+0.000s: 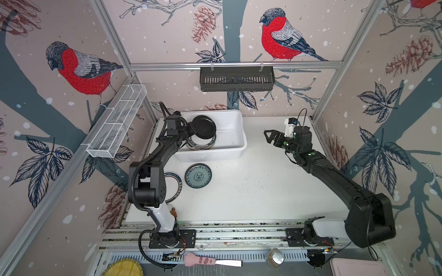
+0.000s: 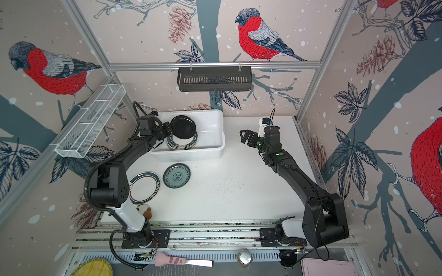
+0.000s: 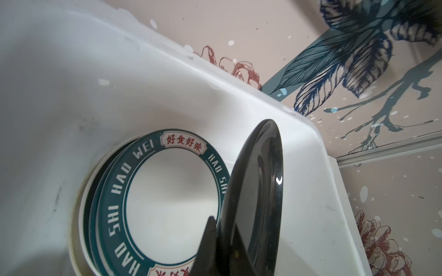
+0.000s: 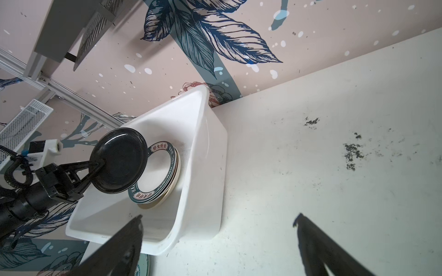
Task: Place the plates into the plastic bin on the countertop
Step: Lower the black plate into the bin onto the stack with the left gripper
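The black plate goes down toward the stack of plates in the bin [image 3: 172,202] next; my left gripper releases its rim there, as that stack lies below.
My left gripper [image 1: 191,130] [image 3: 222,229] is shut on the rim of a glossy black plate [image 1: 204,126] [image 2: 183,126] [image 3: 258,191] [image 4: 119,160]. It holds the plate tilted over the left end of the white plastic bin [image 1: 210,155] [image 2: 189,156] [image 4: 203,167]. Below it in the bin lies a stack of plates [image 1: 203,144] [image 3: 172,191] topped by a white one with a teal lettered rim. On the countertop [image 1: 263,186] in front of the bin lie a teal patterned plate [image 1: 198,175] [image 2: 177,175] and a white teal-rimmed plate [image 2: 144,187], partly hidden by the left arm. My right gripper [image 1: 269,136] [image 4: 218,217] is open and empty, right of the bin.
A black slotted basket [image 1: 236,78] hangs on the back rail and a white wire mesh rack [image 1: 117,121] on the left wall. Past the front rails lie a yellow woven mat [image 1: 123,268], a pink-handled tool [image 1: 210,261], a shiny jar [image 1: 276,258] and a pink tray [image 1: 358,267].
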Robot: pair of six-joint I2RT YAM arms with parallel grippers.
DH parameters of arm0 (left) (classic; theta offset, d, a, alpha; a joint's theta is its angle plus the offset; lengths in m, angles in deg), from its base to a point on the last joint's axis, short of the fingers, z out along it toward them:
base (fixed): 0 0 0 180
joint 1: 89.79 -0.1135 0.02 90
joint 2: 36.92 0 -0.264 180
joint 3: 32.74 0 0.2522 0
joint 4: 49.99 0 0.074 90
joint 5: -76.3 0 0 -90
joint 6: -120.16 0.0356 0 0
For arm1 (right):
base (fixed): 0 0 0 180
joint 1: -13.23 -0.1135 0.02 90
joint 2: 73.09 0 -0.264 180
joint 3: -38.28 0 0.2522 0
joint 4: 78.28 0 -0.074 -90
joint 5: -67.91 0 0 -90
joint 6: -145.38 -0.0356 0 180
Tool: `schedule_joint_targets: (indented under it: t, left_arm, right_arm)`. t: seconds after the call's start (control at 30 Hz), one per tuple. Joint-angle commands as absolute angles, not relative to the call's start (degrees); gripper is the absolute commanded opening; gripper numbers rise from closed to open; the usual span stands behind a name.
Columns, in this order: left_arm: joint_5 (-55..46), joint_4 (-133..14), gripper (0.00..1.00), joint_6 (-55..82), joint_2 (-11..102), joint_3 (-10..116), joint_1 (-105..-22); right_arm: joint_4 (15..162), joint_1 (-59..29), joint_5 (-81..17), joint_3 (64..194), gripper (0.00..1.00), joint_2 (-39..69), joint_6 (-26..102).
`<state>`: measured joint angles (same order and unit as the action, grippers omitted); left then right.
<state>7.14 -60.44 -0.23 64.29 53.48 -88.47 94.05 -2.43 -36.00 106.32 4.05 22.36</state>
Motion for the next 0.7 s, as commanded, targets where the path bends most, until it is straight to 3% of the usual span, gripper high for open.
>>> schedule_joint_targets:
  t: [0.0,0.67]
  left_arm:
    - [8.03,-60.57,0.00,0.36,66.57,55.26,-88.61]
    - [4.96,-64.80,0.00,1.95,75.87,62.55,-91.73]
  right_arm:
    - [94.23,-2.30,-37.43,107.56,0.99,4.98,23.38]
    - [94.60,-1.80,-38.52,106.11,0.99,6.00,21.63]
